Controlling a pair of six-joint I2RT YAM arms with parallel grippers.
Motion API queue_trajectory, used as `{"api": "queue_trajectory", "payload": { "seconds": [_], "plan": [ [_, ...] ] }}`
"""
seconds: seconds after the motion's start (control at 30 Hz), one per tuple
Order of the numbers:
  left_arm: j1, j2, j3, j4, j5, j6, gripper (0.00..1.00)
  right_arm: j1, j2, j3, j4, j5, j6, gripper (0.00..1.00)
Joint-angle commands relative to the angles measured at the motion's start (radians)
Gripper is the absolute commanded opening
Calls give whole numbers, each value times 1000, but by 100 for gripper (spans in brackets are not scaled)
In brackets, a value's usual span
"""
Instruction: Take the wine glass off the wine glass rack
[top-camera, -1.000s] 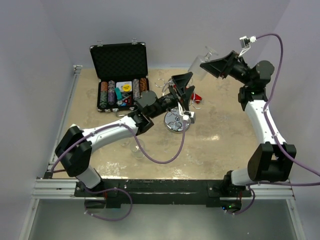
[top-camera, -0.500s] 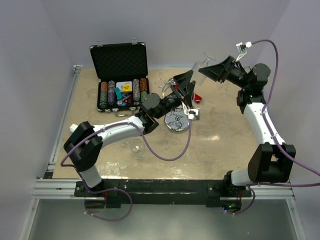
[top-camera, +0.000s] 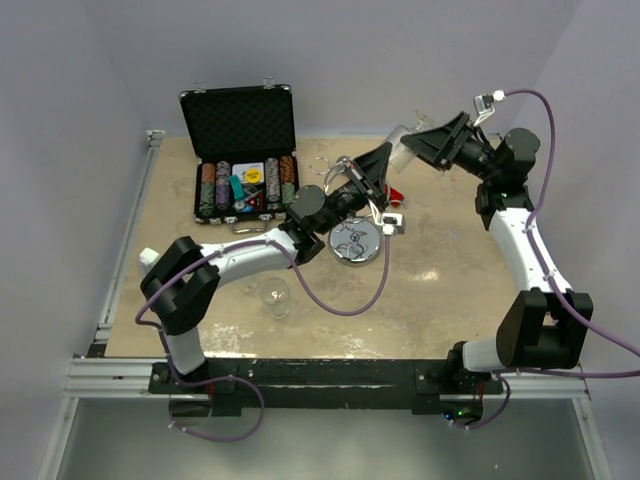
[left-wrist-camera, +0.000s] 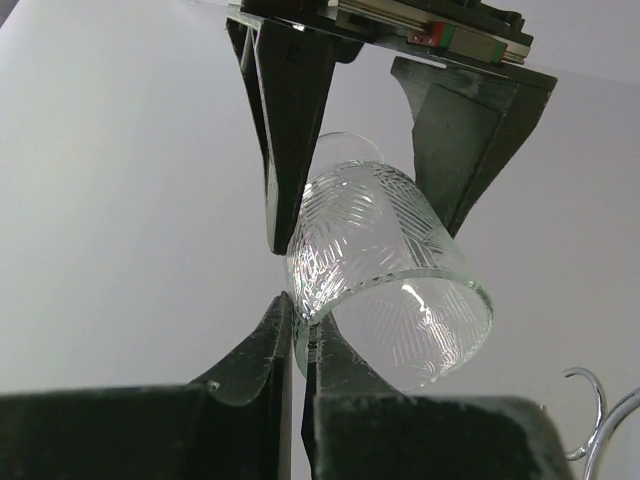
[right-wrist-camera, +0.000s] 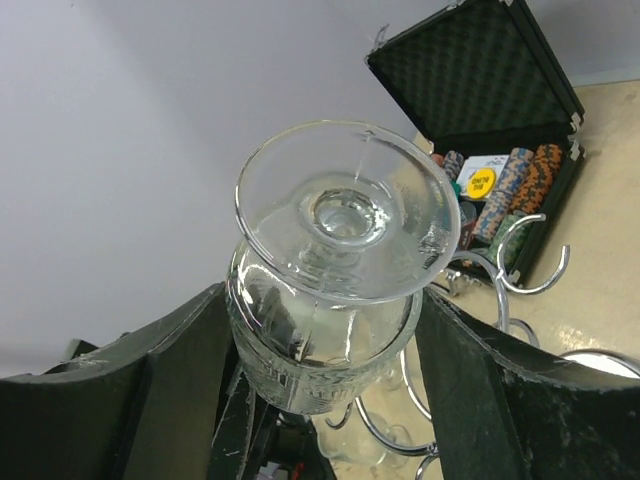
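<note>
The robot's left gripper will go left in the top view next, then down to release the wine glass on the tabletop by the chip case, because space is free there.
The wine glass (top-camera: 400, 148) is in the air at the back right, clear of the wine glass rack (top-camera: 352, 243). My right gripper (top-camera: 422, 143) is shut on its bowl (right-wrist-camera: 320, 350), and the foot (right-wrist-camera: 345, 210) faces the right wrist camera. My left gripper (left-wrist-camera: 300, 325) is shut on the glass rim (left-wrist-camera: 400, 285), pinching it between its fingertips. In the top view the left gripper (top-camera: 383, 160) reaches up from below the glass. The right fingers (left-wrist-camera: 290, 150) flank the patterned bowl. The rack's chrome loops (right-wrist-camera: 520, 260) stand beside and below the glass.
An open black chip case (top-camera: 240, 150) stands at the back left. Another clear glass (top-camera: 275, 296) stands on the table near the left arm. A small red object (top-camera: 395, 195) lies by the rack. Grey walls close in behind and on both sides.
The left arm stretched further up toward the glass and its gripper closed on the rim. The right gripper brought the glass slightly down.
</note>
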Motion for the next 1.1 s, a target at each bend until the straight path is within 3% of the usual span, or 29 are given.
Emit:
{"api": "queue_trajectory", "payload": {
  "seconds": [0.0,0.17,0.37,0.5,0.67,0.83,1.07],
  "plan": [
    [-6,11,91,70,-14,-14,0,9,-43,-10,58,-6,-112,75],
    [-7,18,151,29,-50,-37,0,-4,-39,-7,50,-22,-112,98],
    [2,18,272,-160,-131,-50,0,-37,-71,-2,69,-48,-129,99],
    [23,23,373,-316,-209,-53,0,-38,-106,17,34,-65,-224,99],
    [103,-4,540,-641,-281,-83,0,-41,-152,39,-60,0,-359,99],
    [230,-15,789,-1115,-356,-200,0,-41,-168,77,-207,142,-557,99],
    [454,-90,866,-1623,-358,-338,0,-44,-105,100,-302,277,-675,99]
  ]
}}
